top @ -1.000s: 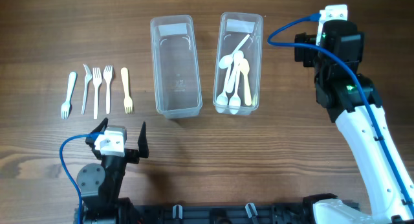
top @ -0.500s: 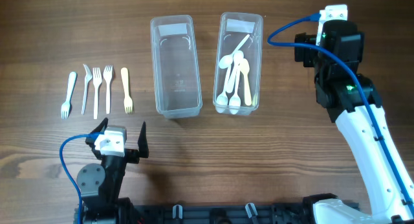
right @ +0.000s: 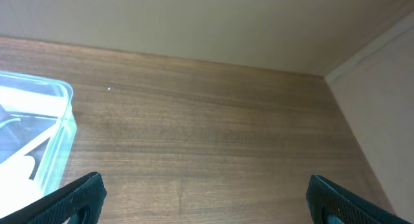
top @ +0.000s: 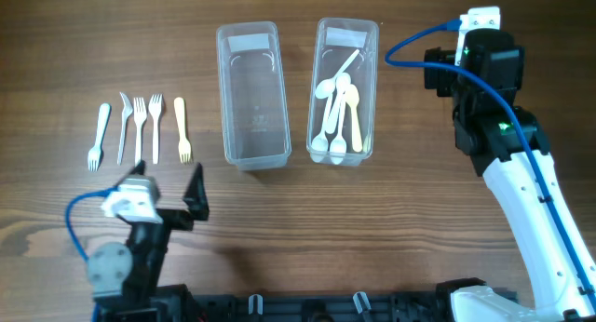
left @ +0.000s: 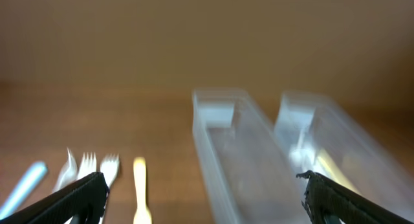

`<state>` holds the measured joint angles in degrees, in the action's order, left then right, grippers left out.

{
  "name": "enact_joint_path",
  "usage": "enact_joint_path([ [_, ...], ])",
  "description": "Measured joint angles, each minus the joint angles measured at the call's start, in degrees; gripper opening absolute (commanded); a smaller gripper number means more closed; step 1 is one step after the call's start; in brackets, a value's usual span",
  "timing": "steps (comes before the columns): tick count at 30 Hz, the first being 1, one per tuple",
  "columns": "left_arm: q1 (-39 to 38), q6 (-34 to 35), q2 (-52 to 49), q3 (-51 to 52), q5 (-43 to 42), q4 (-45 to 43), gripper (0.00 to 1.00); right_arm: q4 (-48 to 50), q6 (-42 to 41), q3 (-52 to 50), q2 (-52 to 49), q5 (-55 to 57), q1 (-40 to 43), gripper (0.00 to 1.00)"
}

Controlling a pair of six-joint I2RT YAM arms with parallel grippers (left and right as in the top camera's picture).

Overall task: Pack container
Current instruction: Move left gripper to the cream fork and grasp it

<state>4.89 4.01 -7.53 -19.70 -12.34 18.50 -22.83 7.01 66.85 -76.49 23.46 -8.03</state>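
Observation:
The left gripper reaches outward next, tilts downward and lowers astride its handle (top: 182,124) (left: 141,188), as the pale yellow fork lies outward and below amid bare wood.
Several plastic forks (top: 140,131) lie in a row at the table's left, the rightmost one pale yellow (top: 183,131). An empty clear container (top: 251,94) stands mid-table. A second clear container (top: 343,89) beside it holds several white and cream spoons (top: 337,117). My left gripper (top: 169,180) is open and empty, hovering just in front of the forks. Its blurred wrist view shows the forks (left: 90,169), the yellow fork (left: 139,185) and the empty container (left: 239,159) beyond the gripper (left: 207,201). My right gripper (right: 207,198) is open over bare wood, right of the spoon container (right: 39,133).
The right arm (top: 484,71) stands at the table's far right with a blue cable looping toward the spoon container. A pale wall (right: 194,23) runs along the table's far edge. Bare wood (top: 279,220) lies in front of the containers.
The left arm has risen, lifting its open gripper higher above the table. The right arm and everything on the table have stayed still.

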Motion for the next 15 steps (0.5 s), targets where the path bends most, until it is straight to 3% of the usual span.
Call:
enact_joint_path([
  [5,0.00,3.65,-24.02,-23.80,1.05,11.28,1.00,-0.11,0.00,0.00,0.00,0.17,0.00,1.00],
  [9,0.00,4.57,-48.19,-44.78,1.57,25.16,1.00,-0.24,0.00,0.00,0.00,0.20,0.00,1.00],
  [12,0.00,4.94,-59.71,-53.02,1.51,30.40,1.00,-0.28,0.00,0.00,-0.02,0.22,0.00,1.00],
  [15,0.00,4.90,-68.41,-54.93,1.36,31.28,1.00,-0.26,0.02,0.00,0.00,0.22,0.00,1.00],
])
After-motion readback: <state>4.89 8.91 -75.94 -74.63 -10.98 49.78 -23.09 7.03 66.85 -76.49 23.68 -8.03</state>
